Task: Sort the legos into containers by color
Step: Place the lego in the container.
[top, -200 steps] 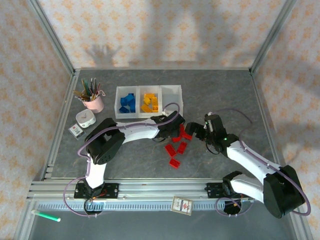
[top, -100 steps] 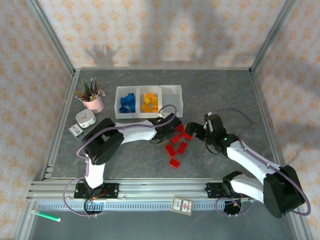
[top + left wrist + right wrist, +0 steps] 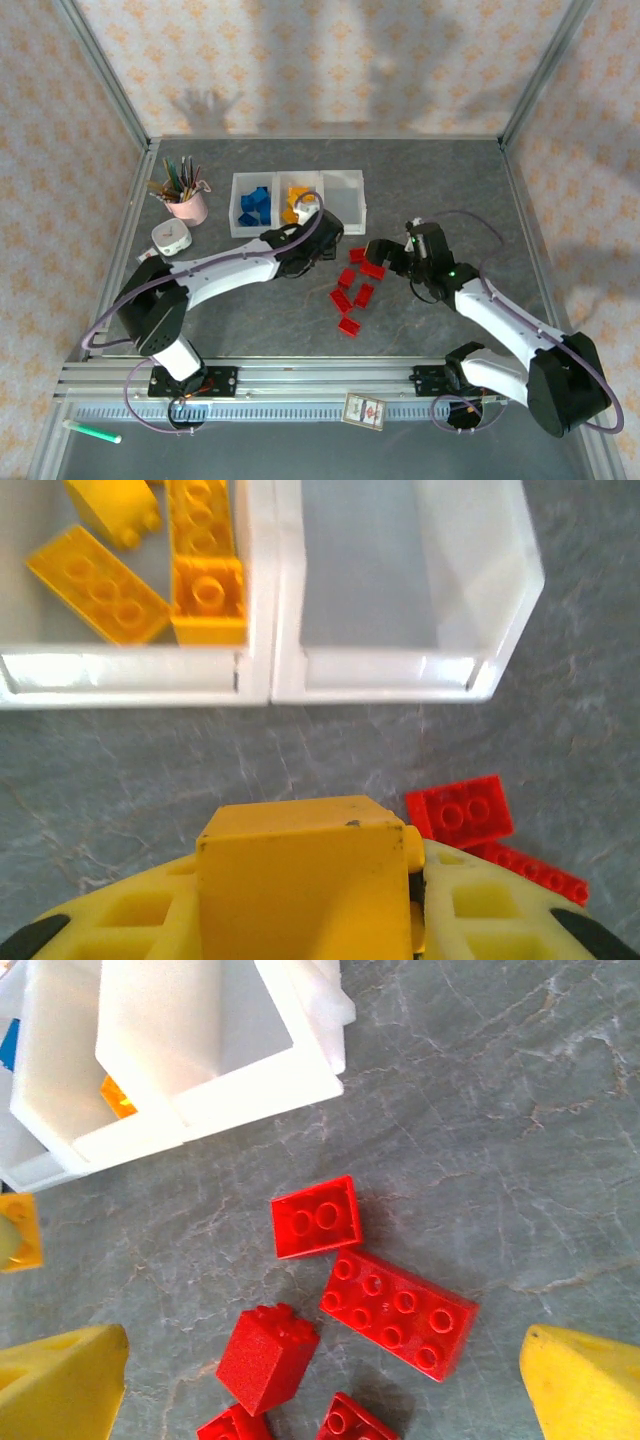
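My left gripper should move outward next with the yellow brick [image 3: 300, 865] and release it over the middle bin. That bin of yellow legos is outward of my gripper.
The containers [image 3: 343, 178] are three joined white bins at the back of the table: blue legos [image 3: 254, 205] fill the left one, yellow ones [image 3: 297, 208] the middle, and the right bin [image 3: 400, 580] holds nothing. My left gripper [image 3: 316, 243] is shut on a yellow brick [image 3: 300, 865] just in front of the bins. Several red legos [image 3: 355, 285] lie loose on the table. My right gripper [image 3: 320, 1390] hangs open above them, with nothing between its fingers; a red eight-stud brick [image 3: 398, 1312] and a red cube [image 3: 268, 1355] lie under it.
A pink cup of pens [image 3: 186, 197] stands left of the bins, with a small white device [image 3: 172, 238] in front of it. A green marker [image 3: 92, 432] and a card [image 3: 363, 410] lie beyond the front rail. Metal frame posts bound the table.
My left gripper has shut on the yellow brick and drawn back left from the red pile toward the bins. My right gripper has barely moved.
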`<state>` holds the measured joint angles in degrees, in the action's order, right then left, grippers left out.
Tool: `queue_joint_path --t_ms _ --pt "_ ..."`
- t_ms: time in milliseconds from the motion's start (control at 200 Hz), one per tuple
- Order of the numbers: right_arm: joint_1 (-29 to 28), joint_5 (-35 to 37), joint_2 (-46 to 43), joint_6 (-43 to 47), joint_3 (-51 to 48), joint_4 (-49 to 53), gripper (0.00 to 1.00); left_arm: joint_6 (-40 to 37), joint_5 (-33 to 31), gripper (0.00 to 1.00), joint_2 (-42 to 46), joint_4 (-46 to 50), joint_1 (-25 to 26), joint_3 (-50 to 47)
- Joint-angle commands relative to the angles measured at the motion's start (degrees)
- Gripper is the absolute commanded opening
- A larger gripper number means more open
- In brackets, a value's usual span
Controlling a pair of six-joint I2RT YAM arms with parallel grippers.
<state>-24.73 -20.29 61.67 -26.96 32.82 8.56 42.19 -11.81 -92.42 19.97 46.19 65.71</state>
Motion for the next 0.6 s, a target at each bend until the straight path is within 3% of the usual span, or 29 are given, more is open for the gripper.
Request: queue_joint_path --t_ms 0,185,440,596 --pt "-1.2 -0.92 1.18 -0.29 2.15 -1.13 1.0 0.22 -4.48 0.29 2.62 1.14 -2.92 -0.69" --pt "-6.41 1.44 4.49 -2.9 3.62 -3.68 1.0 -2.09 -5.46 0.28 1.39 -0.31 -8.87 1.99" --pt "-9.02 2.48 9.22 -4.68 4.61 -5.78 1.0 -4.57 -5.96 0.28 -8.64 -1.93 -14.22 10.18" --pt "-9.02 4.62 9.18 -3.58 5.82 -3.71 1.0 -5.88 -5.69 0.35 -16.13 -0.56 -16.26 16.84"
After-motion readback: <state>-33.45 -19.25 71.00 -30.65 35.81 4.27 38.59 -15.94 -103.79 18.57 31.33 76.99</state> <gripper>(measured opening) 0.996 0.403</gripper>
